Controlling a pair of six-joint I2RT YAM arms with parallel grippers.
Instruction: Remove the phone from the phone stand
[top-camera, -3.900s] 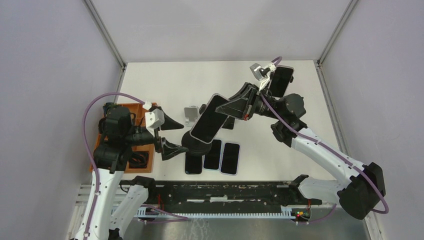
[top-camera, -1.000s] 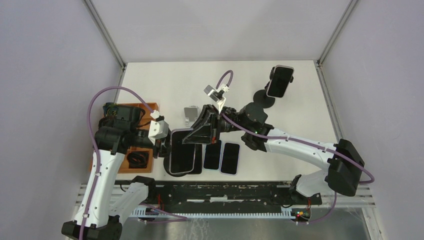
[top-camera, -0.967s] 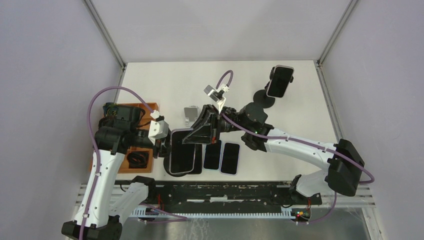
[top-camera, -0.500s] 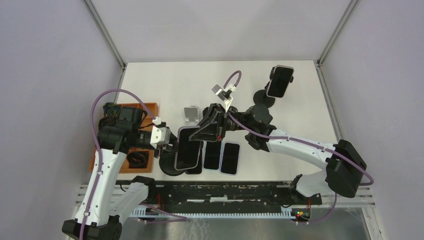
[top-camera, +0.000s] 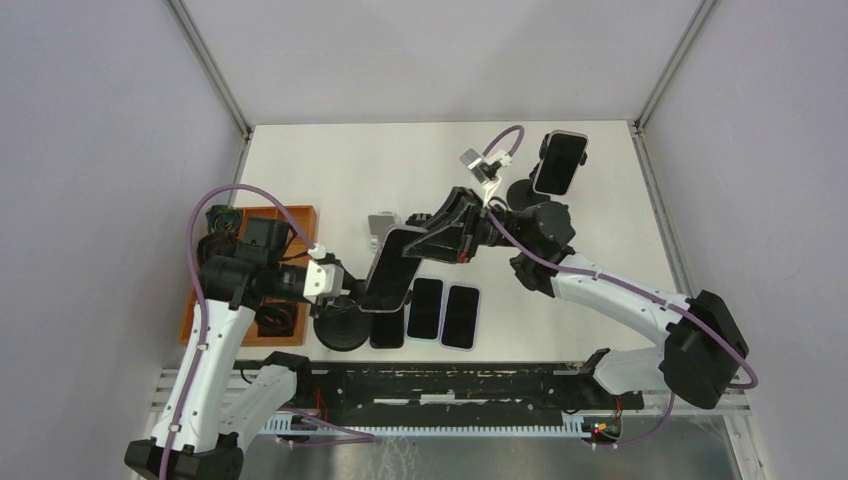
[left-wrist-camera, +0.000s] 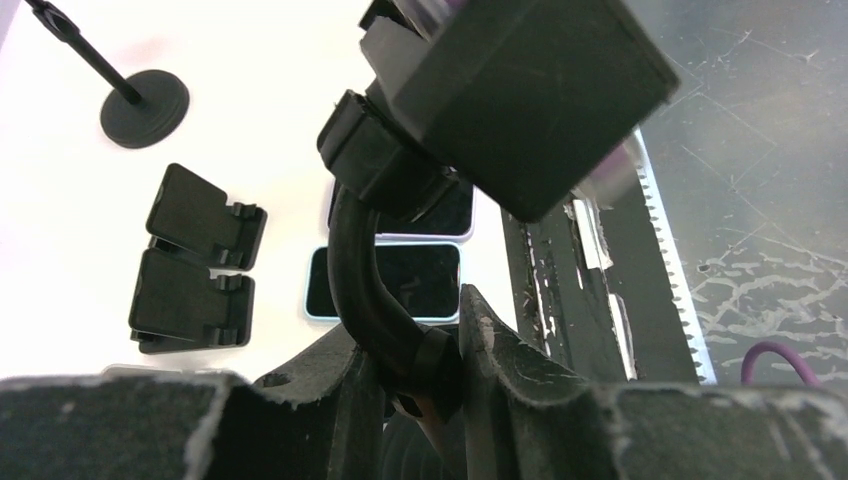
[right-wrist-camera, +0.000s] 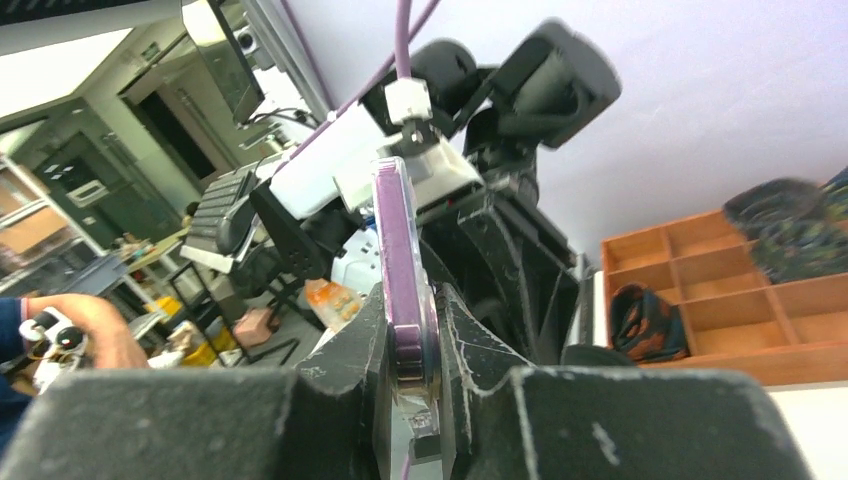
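The right gripper swings clear of the clamp next, toward the tabletop (top-camera: 499, 318) beside the lilac-edged flat phone and down to release the phone, since that spot is bare.
A purple-cased phone (top-camera: 390, 268) sits tilted in the clamp of a black gooseneck phone stand, whose round base (top-camera: 342, 331) rests near the table's front edge. My right gripper (top-camera: 413, 247) is shut on the phone's upper edge; in the right wrist view the purple edge (right-wrist-camera: 400, 240) stands pinched between both fingers of the gripper (right-wrist-camera: 410, 340). My left gripper (top-camera: 338, 285) is shut on the stand's gooseneck (left-wrist-camera: 385, 320), with the clamp head (left-wrist-camera: 520, 90) just above the gripper (left-wrist-camera: 415, 335).
Three phones (top-camera: 425, 308) lie flat beside the stand base. A second stand holding a phone (top-camera: 560, 162) is at the back right. Three folding stands (left-wrist-camera: 200, 215) sit mid-table. An orange compartment tray (top-camera: 300, 215) is at the left.
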